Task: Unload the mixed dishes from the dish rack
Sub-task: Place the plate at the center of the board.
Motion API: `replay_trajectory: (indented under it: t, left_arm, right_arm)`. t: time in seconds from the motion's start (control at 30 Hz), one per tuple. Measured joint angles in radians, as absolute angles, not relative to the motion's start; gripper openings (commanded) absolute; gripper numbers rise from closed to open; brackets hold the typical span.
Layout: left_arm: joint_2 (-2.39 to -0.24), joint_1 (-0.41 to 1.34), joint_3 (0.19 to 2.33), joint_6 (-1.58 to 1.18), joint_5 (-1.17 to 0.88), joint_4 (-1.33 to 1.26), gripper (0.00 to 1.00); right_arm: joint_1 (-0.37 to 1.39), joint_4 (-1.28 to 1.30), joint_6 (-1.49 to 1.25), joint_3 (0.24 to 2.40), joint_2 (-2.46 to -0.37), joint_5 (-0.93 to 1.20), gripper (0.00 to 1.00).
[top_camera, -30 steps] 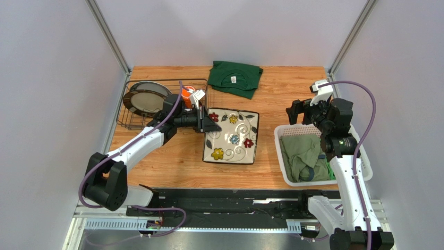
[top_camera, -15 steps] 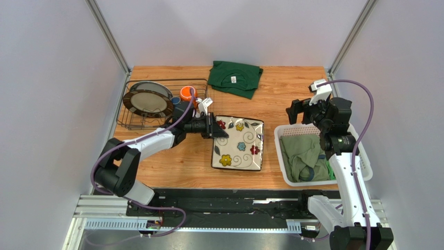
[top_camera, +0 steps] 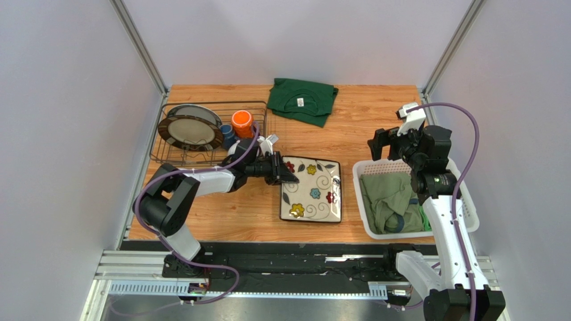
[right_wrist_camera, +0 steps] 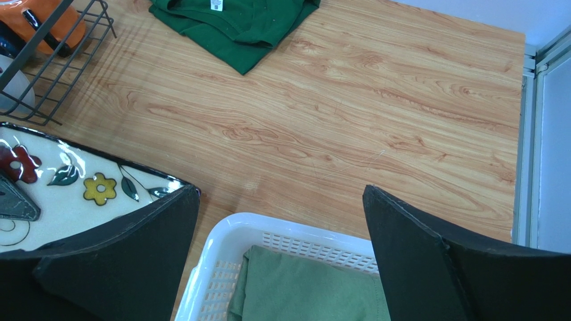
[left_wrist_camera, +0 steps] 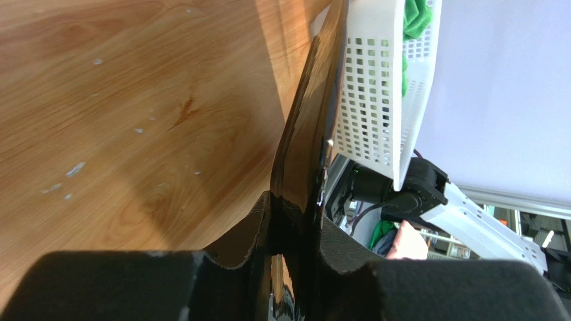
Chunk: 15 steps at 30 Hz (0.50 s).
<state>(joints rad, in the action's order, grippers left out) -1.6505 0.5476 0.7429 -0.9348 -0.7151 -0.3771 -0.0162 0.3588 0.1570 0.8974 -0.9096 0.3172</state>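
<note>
Bare wood (top_camera: 347, 226) beside the basket lies below and back from my left gripper. My gripper will go down, back and toward that basket, then let go of the plate.
My left gripper (top_camera: 285, 175) is shut on the left rim of the square cream plate with coloured flowers (top_camera: 312, 190), holding it low over the table in front of the dish rack (top_camera: 163, 158). In the left wrist view the plate's dark edge (left_wrist_camera: 305, 134) runs edge-on between the pads of that gripper (left_wrist_camera: 293, 221); whether it touches the wood I cannot tell. The rack holds a round dark-rimmed plate (top_camera: 193, 127), an orange mug (top_camera: 242, 122) and a dark blue mug (top_camera: 228, 136). My right gripper (top_camera: 385, 144) hangs open and empty over the basket's far edge, its jaws (right_wrist_camera: 279, 194) wide apart.
A white slatted laundry basket (top_camera: 367, 171) with olive cloth (right_wrist_camera: 308, 287) stands right of the plate, close to its right edge. A folded dark green shirt (top_camera: 301, 100) lies at the back centre. Bare wood lies between the shirt, the rack (right_wrist_camera: 60, 73) and the basket.
My left arm has carried the square plate away from the rack, toward the near edge and a little right, and lower. The right arm has not moved.
</note>
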Motion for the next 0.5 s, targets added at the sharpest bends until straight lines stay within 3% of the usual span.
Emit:
replay_trajectory:
  t: [0.5]
  left_arm:
    - [-1.731, 0.568, 0.743, -0.994, -0.721, -0.470, 0.00]
  right_arm:
    - [-0.017, 0.359, 0.163, 0.897, -0.909, 0.325, 0.99]
